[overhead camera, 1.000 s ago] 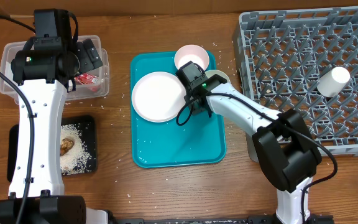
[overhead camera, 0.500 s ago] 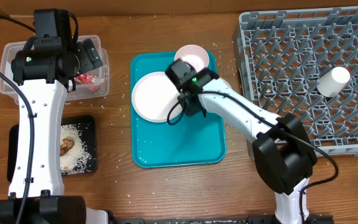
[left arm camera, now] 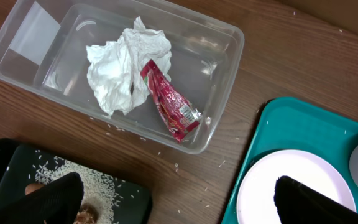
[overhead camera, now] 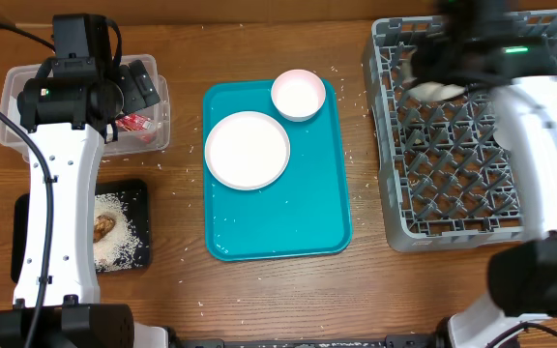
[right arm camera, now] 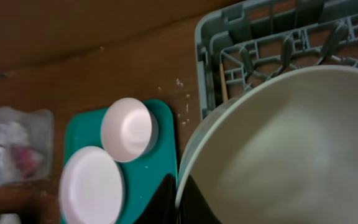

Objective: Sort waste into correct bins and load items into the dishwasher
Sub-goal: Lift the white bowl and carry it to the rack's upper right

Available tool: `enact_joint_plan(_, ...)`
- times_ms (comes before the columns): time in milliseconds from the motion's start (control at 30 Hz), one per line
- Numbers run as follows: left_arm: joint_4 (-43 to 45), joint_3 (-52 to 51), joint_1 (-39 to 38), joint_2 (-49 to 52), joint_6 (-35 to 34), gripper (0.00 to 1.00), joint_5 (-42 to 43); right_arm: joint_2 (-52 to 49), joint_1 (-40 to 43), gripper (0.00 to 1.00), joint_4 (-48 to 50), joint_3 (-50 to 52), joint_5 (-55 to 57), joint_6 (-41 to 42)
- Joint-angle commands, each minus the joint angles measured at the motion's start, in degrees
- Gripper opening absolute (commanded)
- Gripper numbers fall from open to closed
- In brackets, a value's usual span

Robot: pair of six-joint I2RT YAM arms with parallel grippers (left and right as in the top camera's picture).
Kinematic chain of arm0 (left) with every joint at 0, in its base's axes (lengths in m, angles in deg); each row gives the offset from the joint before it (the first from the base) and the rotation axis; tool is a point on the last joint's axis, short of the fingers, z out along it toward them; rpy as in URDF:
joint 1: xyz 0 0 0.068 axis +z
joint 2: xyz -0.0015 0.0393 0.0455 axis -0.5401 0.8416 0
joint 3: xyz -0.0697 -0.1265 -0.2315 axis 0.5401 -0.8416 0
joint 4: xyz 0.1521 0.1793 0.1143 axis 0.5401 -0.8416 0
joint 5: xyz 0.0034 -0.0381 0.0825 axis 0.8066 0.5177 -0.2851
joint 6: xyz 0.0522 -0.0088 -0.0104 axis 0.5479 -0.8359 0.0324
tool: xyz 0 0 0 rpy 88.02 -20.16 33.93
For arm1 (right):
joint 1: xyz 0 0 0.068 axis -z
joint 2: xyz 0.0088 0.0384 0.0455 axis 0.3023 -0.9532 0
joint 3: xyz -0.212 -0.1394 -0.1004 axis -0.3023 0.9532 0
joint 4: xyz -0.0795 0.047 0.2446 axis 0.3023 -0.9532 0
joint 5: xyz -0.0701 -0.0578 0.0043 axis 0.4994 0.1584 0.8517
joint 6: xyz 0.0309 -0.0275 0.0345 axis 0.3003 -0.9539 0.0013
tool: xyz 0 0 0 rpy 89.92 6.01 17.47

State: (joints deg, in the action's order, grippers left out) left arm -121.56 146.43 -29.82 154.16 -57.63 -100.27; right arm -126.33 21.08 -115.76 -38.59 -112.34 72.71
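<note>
My right gripper is holding the pale green bowl by its rim and should next reach outward, tilt and lower the bowl and let go of its rim. Empty pegs by the rack's far edge (right arm camera: 303, 46) stand below and outward.
My right gripper (right arm camera: 179, 200) is shut on the rim of the small pale green bowl (right arm camera: 291, 143), holding it above the left part of the grey dishwasher rack (overhead camera: 472, 184); the arm is blurred in the overhead view. The white plate (overhead camera: 248, 149) and pink bowl (overhead camera: 298, 94) lie on the teal tray (overhead camera: 278, 222). My left gripper (left arm camera: 179, 202) hangs open near the clear tub (left arm camera: 225, 37), which holds the crumpled napkin (left arm camera: 123, 68) and red wrapper (left arm camera: 169, 102). The black tray (overhead camera: 133, 198) carries rice and a brown lump (overhead camera: 103, 225). The white cup is hidden.
Rice grains are scattered on the wooden table (overhead camera: 182, 280) between the bins and the teal tray. The rack fills the right side, its near edge close to the teal tray's right rim.
My right gripper shut on the green bowl beside the pink bowl, lifted it off the teal tray and swung it right over the rack. The left arm stayed still.
</note>
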Motion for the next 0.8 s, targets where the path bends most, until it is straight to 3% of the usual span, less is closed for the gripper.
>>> enact_joint_plan(0, 0.0, 0.8, 0.0, -0.3, -0.5, 1.0, 0.2, -1.7, 9.7, 0.04, 3.1, 0.4, -33.7, -7.1)
enact_joint_plan(167, 0.0, 0.8, 0.0, -0.3, -0.5, 1.0, 0.2, -6.2, 18.0, 0.04, 9.6, 0.5, -43.8, -7.0)
enact_joint_plan(367, 0.0, 0.8, 0.0, -0.3, -0.5, 1.0, 0.2, -13.3, 19.7, 0.04, 26.2, 0.5, -57.3, -6.0)
enact_joint_plan(433, 0.0, 0.8, 0.0, -0.3, -0.5, 1.0, 0.2, -15.4, 19.4, 0.04, 31.8, 0.5, -55.3, -2.1)
enact_joint_plan(567, 0.0, 0.8, 0.0, -0.3, -0.5, 1.0, 0.2, -19.6, 19.0, 0.04, 39.9, 0.5, -44.9, 13.6)
enact_joint_plan(767, 0.0, 0.8, 0.0, -0.3, -0.5, 1.0, 0.2, -23.1, 19.9, 0.04, 43.8, 0.5, -39.8, 24.3)
